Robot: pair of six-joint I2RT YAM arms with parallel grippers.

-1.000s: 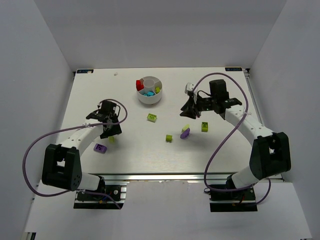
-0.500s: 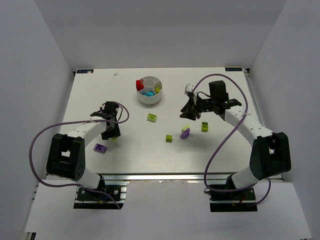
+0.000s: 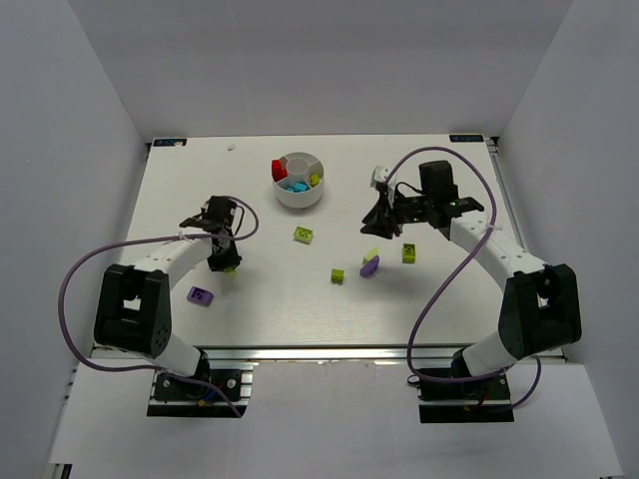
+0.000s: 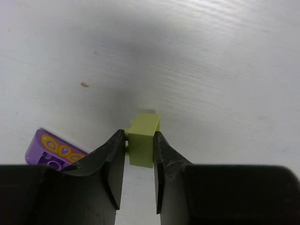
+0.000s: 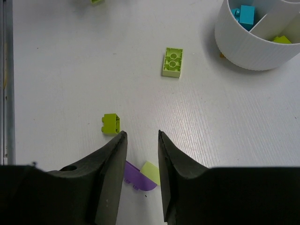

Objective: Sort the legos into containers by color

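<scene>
Next, my left gripper lifts over the dish's far section (image 3: pixel 298 157) and releases the lime green lego. That section lies outward of my gripper, to the right in the top view.
My left gripper (image 4: pixel 139 133) is down on the table at the left, shut on a lime green lego (image 4: pixel 143 138); from above the gripper (image 3: pixel 227 259) covers most of it. A purple lego (image 4: pixel 51 150) lies just beside it, also seen from above (image 3: pixel 201 295). My right gripper (image 5: pixel 141 133) hangs open and empty over a purple lego (image 5: pixel 138 176) and a pale lime piece (image 5: pixel 151 172). More lime legos (image 3: pixel 304 236) (image 3: pixel 338 275) (image 3: pixel 409 253) lie mid-table. The white dish (image 3: pixel 300 200) holds red (image 3: pixel 279 171), cyan (image 3: pixel 295 185) and lime (image 3: pixel 316 180) legos in separate containers.
White walls close in the table on three sides. A metal rail (image 3: pixel 300 351) runs along the near edge between the arm bases. The dish wall (image 5: pixel 255 51) stands at the upper right of the right wrist view, with a lime lego (image 5: pixel 172 62) to its left.
My left gripper has closed from open onto the lime green lego, and the left arm shifted a little toward the far side. The right arm has not moved.
</scene>
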